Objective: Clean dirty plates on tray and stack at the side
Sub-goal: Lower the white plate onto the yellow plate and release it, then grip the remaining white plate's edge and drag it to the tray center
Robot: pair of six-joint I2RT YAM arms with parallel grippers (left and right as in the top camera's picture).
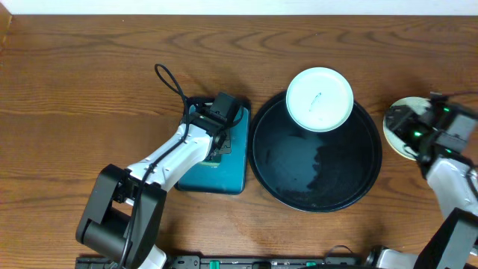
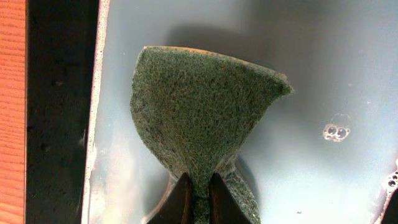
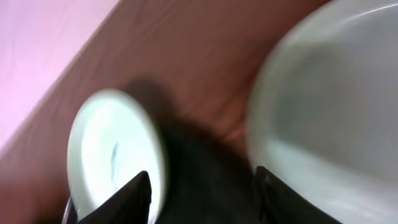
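My open right gripper goes to the left in the overhead view onto the mint-white plate's rim facing it next, because a smear still marks that plate.
A pale mint-white plate with a small blue-green smear rests on the far rim of the round black tray. It also shows, blurred, in the right wrist view as the plate. Another white plate lies on the table to the right of the tray, and my right gripper hovers over it. That gripper is open, with nothing between its fingers. My left gripper is shut on a green scouring sponge over the teal tray.
The rectangular teal tray sits left of the black tray; its floor is wet, with bubbles. A black cable loops behind the left arm. Bare wooden table surrounds both trays.
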